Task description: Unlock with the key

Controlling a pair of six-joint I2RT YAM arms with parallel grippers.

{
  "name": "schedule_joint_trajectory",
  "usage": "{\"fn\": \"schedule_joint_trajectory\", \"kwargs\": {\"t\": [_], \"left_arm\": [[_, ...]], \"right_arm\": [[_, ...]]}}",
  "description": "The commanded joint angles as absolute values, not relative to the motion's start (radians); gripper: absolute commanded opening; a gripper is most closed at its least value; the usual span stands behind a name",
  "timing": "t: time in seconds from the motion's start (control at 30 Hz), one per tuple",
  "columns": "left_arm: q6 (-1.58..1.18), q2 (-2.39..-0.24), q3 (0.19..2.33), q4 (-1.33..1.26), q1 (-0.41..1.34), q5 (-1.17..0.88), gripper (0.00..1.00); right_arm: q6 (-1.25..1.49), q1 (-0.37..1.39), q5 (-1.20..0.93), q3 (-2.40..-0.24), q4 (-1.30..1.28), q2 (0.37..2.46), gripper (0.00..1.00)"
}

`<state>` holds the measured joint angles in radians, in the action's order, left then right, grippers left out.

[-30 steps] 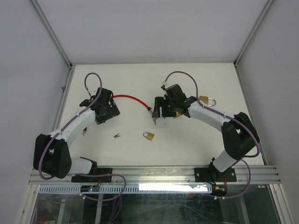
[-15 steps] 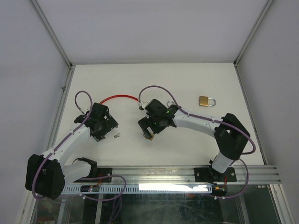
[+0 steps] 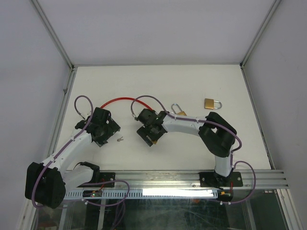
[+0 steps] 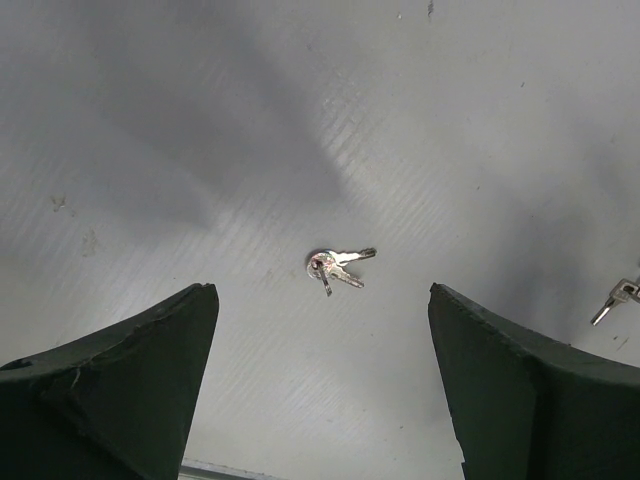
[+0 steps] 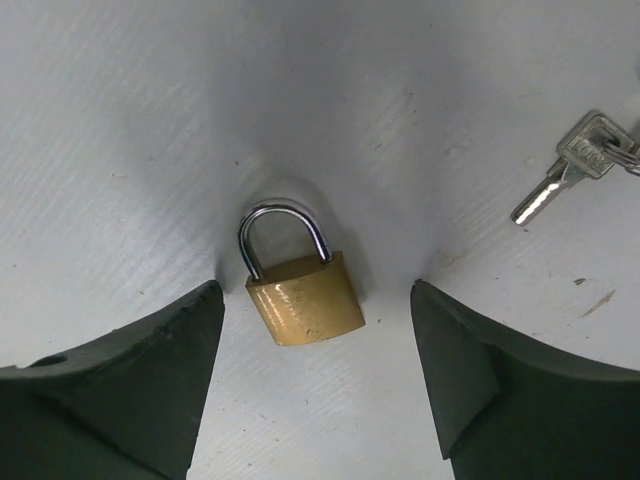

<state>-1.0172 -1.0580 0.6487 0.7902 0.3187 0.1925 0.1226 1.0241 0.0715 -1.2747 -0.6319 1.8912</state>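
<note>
The left gripper needs to reach down next for the silver keys, to the right in the top view, and take them at their ring end, so the keys' blades stay free.
A small brass padlock with its silver shackle shut lies flat on the white table. My right gripper is open and down around it, one finger on each side, not touching. In the top view the right gripper hides this padlock. A small bunch of silver keys lies on the table ahead of my open, empty left gripper. In the top view the left gripper is left of a key. A key also shows at the right wrist view's upper right.
A second brass padlock lies at the back right. Another padlock's shackle shows behind the right arm. A red cable arcs across the table's middle. Another key lies at the left wrist view's right edge.
The right gripper has swung left and toward the near edge and now is down around the small padlock. The left gripper has drawn back toward the near left, close to the keys.
</note>
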Motion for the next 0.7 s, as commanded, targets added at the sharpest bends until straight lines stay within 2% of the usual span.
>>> {"fn": "schedule_joint_trajectory", "kwargs": {"t": [0.0, 0.07, 0.23, 0.5, 0.67], "left_arm": [[-0.992, -1.037, 0.657, 0.768, 0.309, 0.207, 0.88], [-0.983, -1.031, 0.659, 0.767, 0.309, 0.207, 0.88], [-0.951, -1.043, 0.668, 0.758, 0.308, 0.191, 0.87], [-0.872, -1.117, 0.675, 0.702, 0.308, 0.086, 0.85], [-0.836, -1.179, 0.678, 0.669, 0.308, 0.026, 0.81]], "right_arm": [[0.152, 1.027, 0.121, -1.318, -0.619, 1.907, 0.75], [0.205, 1.024, 0.129, -1.324, -0.617, 1.916, 0.7], [0.39, 1.009, 0.212, -1.368, -0.646, 1.94, 0.48], [0.6, 0.935, 0.293, -1.397, -0.623, 1.945, 0.4], [0.598, 0.918, 0.299, -1.444, -0.597, 1.974, 0.39]]}}
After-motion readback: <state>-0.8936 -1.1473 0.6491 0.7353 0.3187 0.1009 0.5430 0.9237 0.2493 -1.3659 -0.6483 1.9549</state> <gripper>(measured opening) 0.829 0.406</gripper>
